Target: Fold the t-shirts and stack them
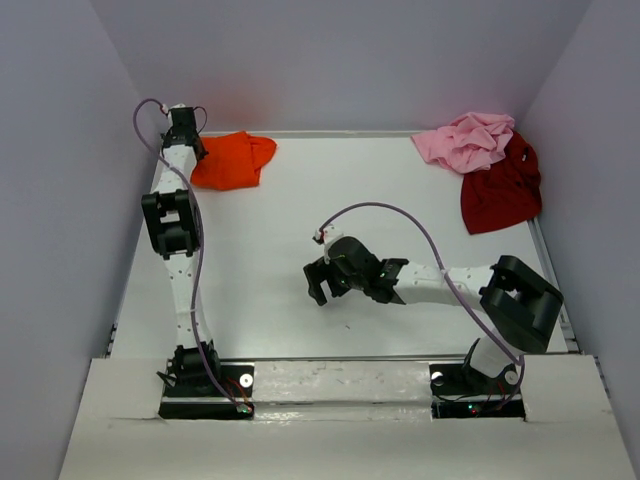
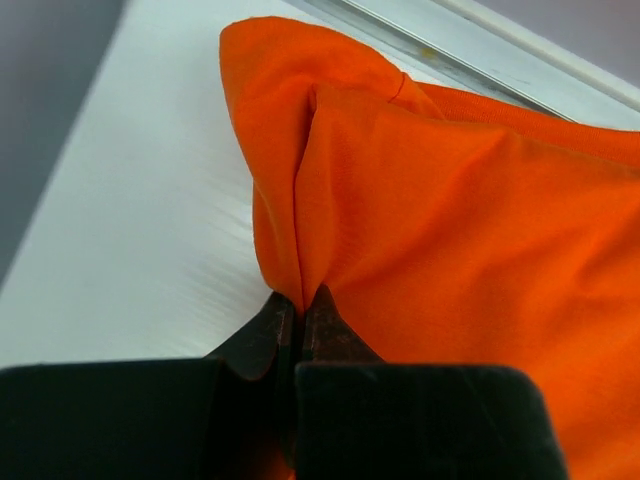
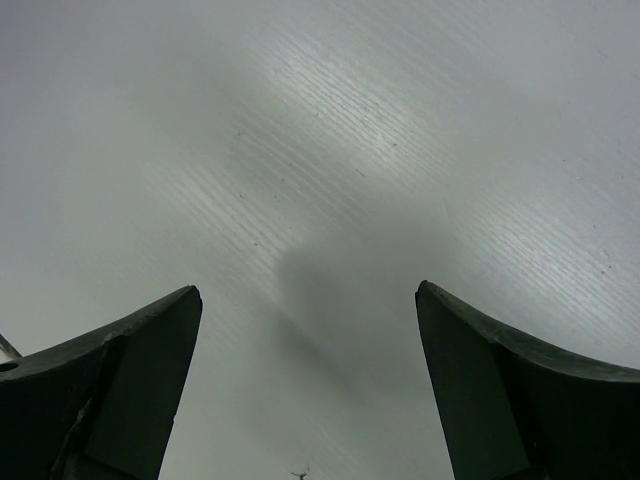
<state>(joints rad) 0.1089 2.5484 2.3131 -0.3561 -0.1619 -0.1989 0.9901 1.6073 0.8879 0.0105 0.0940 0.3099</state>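
The left gripper will next pull the orange t-shirt (image 1: 235, 160) to the left in the top view and release it by the wall, since a bare strip of the table still separates them.
A bright orange t-shirt (image 1: 235, 160) lies bunched at the table's far left corner. My left gripper (image 1: 190, 150) is shut on its edge; in the left wrist view the orange t-shirt (image 2: 450, 200) rises as a pinched fold from the closed gripper (image 2: 298, 300). A crumpled light pink t-shirt (image 1: 468, 140) lies at the far right, partly over a dark red t-shirt (image 1: 502, 190). Over the bare table middle my right gripper (image 1: 322, 288) hangs open; the right wrist view has nothing between the wide-apart gripper (image 3: 308, 295) fingers.
The white table (image 1: 280, 240) is boxed in by grey walls on the left, back and right. A metal rail (image 2: 480, 50) runs along the far edge just behind the orange cloth. A purple cable (image 1: 400, 215) arches over the right arm.
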